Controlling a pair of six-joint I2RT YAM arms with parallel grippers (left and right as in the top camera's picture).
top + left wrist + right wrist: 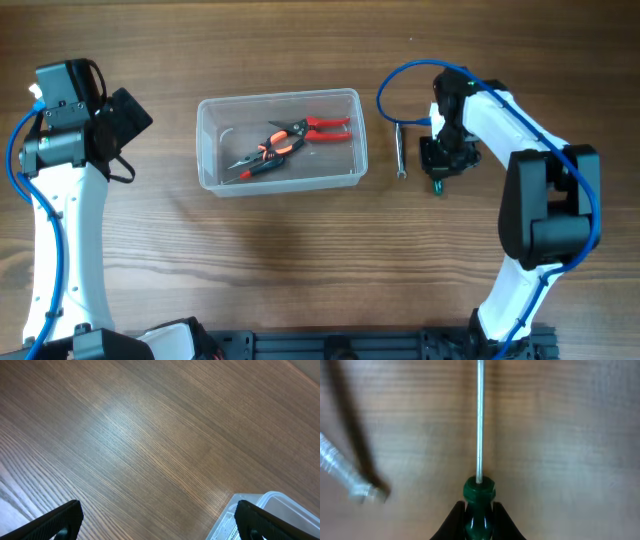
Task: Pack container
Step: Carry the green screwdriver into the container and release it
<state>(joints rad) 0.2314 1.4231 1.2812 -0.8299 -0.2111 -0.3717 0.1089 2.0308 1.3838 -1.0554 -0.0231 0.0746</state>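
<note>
I will next lift my right gripper, swing it left in the overhead view over the container's bare bottom by the pliers (pixel 308 164) and let go of the screwdriver.
The clear plastic container (pixel 210 150) sits at the table's middle and holds red-handled pliers (pixel 325 128) and orange-and-black pliers (pixel 262 156); its corner shows in the left wrist view (pixel 280 505). My right gripper (pixel 438 160) is to the right of the container and shut on a green-handled screwdriver (pixel 479 495), whose metal shaft points away from the fingers. A small metal wrench (pixel 400 150) lies on the table between the container and the right gripper. My left gripper (pixel 160 522) is open and empty over bare wood at the far left.
A blue cable (pixel 400 85) loops from the right arm above the wrench. The wrench end also shows blurred in the right wrist view (pixel 350 482). The table is brown wood.
</note>
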